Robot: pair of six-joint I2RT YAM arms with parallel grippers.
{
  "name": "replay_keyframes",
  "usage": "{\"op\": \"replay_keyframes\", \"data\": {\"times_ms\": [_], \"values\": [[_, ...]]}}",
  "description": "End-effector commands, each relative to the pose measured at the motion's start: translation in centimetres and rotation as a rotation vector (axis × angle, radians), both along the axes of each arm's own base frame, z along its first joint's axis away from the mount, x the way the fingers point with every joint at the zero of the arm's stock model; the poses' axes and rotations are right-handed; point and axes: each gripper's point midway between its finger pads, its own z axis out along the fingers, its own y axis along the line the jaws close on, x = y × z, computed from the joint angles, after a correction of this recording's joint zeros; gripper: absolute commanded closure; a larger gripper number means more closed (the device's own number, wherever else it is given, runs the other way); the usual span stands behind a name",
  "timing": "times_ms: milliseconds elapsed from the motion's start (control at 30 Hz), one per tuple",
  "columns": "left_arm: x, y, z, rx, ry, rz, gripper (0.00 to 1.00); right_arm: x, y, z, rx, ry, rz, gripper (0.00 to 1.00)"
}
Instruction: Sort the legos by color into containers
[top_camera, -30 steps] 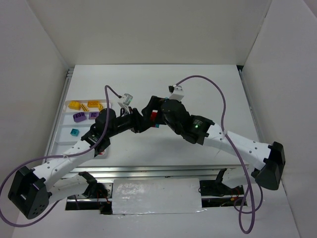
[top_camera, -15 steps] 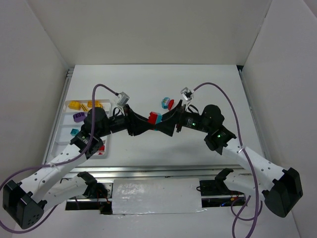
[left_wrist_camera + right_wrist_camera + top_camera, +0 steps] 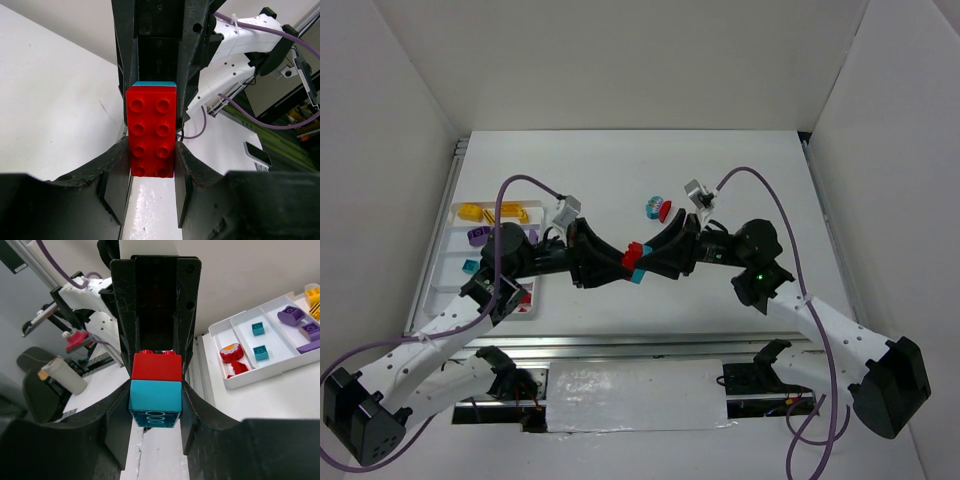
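The red lego needs to come off the teal one with my left gripper, which should then tilt down over the tray's near row, where red pieces lie.
A red lego (image 3: 633, 254) stacked on a teal lego (image 3: 637, 275) hangs above the table's middle, held from both sides. My left gripper (image 3: 620, 262) is shut on the red lego (image 3: 151, 132), its jaws pressed to the brick's sides (image 3: 151, 167). Facing it, my right gripper (image 3: 651, 262) grips the teal lego (image 3: 155, 396), with the red one (image 3: 156, 367) just beyond (image 3: 155, 407). The white tray of containers (image 3: 448, 282) lies at the left with yellow (image 3: 470, 212), purple (image 3: 478, 236), teal (image 3: 470, 266) and red (image 3: 525, 298) legos in separate rows.
A loose teal and red rounded piece (image 3: 658, 208) lies on the table behind the grippers. In the right wrist view the tray (image 3: 250, 381) shows a red rounded piece (image 3: 231, 352) and two teal bricks (image 3: 258, 328).
My right arm has swung out to the right and brought its gripper back facing the left one. Its jaws have closed from wide open onto the teal brick. The left grip is unchanged.
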Motion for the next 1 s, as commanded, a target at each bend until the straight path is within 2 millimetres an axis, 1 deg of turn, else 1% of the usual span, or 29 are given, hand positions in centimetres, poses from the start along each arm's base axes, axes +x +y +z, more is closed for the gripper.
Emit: {"op": "replay_keyframes", "data": {"times_ms": [0, 33, 67, 100, 133, 167, 200, 267, 333, 367, 433, 500, 533, 600, 633, 667, 700, 733, 767, 800, 833, 867, 900, 933, 967], "values": [[-0.2, 0.4, 1.5, -0.031, -0.08, 0.014, 1.0, -0.9, -1.2, 1.1, 0.034, -0.114, 0.0, 0.8], [-0.3, 0.5, 1.8, -0.034, -0.089, 0.021, 1.0, -0.8, -1.4, 1.0, 0.031, -0.116, -0.012, 0.81], [0.1, 0.7, 1.8, -0.034, -0.088, 0.049, 1.0, -0.8, -1.6, 0.9, 0.027, -0.118, -0.017, 0.81], [0.0, 0.9, 2.1, -0.033, -0.099, 0.061, 1.0, -1.0, -1.7, 0.6, 0.013, -0.132, -0.015, 0.87], [0.2, 1.1, 2.2, -0.031, -0.105, 0.08, 1.0, -0.8, -1.9, 0.5, 0.005, -0.139, -0.023, 0.96], [0.7, 1.4, 2.3, -0.03, -0.107, 0.119, 1.0, -0.7, -2.0, 0.1, -0.006, -0.144, -0.026, 0.99], [0.7, 1.9, 2.5, -0.024, -0.12, 0.143, 1.0, -0.8, -2.2, -0.3, -0.024, -0.162, -0.021, 1.0], [1.2, 2.5, 3.0, -0.027, -0.133, 0.195, 1.0, -0.8, -2.5, -1.2, -0.042, -0.183, -0.012, 1.0], [1.1, 3.0, 3.6, -0.036, -0.143, 0.209, 1.0, -0.8, -2.7, -1.6, -0.049, -0.188, 0.006, 1.0], [1.0, 3.1, 3.9, -0.042, -0.144, 0.207, 1.0, -0.7, -2.6, -1.8, -0.048, -0.18, 0.013, 1.0], [1.0, 3.1, 3.8, -0.042, -0.142, 0.205, 1.0, -0.9, -2.5, -2.1, -0.053, -0.179, 0.049, 1.0], [1.2, 3.0, 3.6, -0.036, -0.134, 0.202, 1.0, -0.5, -2.3, -2.4, -0.053, -0.162, 0.065, 1.0], [1.2, 2.9, 3.6, -0.035, -0.131, 0.202, 1.0, -0.3, -2.2, -2.7, -0.058, -0.15, 0.07, 1.0], [3.0, 3.7, 3.8, -0.029, -0.11, 0.315, 1.0, 0.9, -2.2, -3.1, -0.075, -0.124, 0.029, 1.0], [4.1, 4.5, 2.1, 0.032, -0.034, 0.4, 1.0, 2.8, -2.2, -2.6, -0.072, -0.102, -0.078, 1.0], [5.4, 5.7, 2.5, 0.042, 0.005, 0.507, 1.0, 4.3, -2.3, -4.0, -0.124, -0.044, -0.152, 1.0], [8.5, 8.7, 1.6, 0.073, 0.072, 0.754, 1.0, 5.5, -2.4, -4.2, -0.139, -0.021, -0.214, 1.0], [9.4, 11.2, -1.6, 0.18, 0.187, 0.893, 1.0, 7.0, -2.8, -3.9, -0.14, 0.001, -0.3, 1.0], [10.5, 13.4, -2.5, 0.189, 0.295, 1.039, 1.0, 7.6, -3.0, -4.5, -0.158, 0.033, -0.336, 1.0], [12.0, 18.7, -4.2, 0.228, 0.371, 1.314, 1.0, 8.1, -3.2, -4.5, -0.157, 0.043, -0.369, 1.0], [11.9, 21.1, -5.7, 0.219, 0.496, 1.438, 1.0, 8.3, -3.5, -4.4, -0.143, 0.063, -0.396, 1.0], [10.8, 24.0, -8.8, 0.325, 0.601, 1.542, 1.0, 9.1, -3.9, -4.5, -0.132, 0.08, -0.452, 1.0], [10.4, 28.0, -10.1, 0.311, 0.684, 1.689, 1.0, 9.3, -4.1, -4.8, -0.129, 0.093, -0.472, 1.0], [9.8, 29.6, -11.3, 0.279, 0.756, 1.758, 1.0, 9.4, -4.2, -4.9, -0.124, 0.106, -0.481, 1.0], [8.7, 31.2, -13.3, 0.283, 0.813, 1.818, 1.0, 9.5, -4.1, -5.1, -0.129, 0.115, -0.484, 1.0]]}}
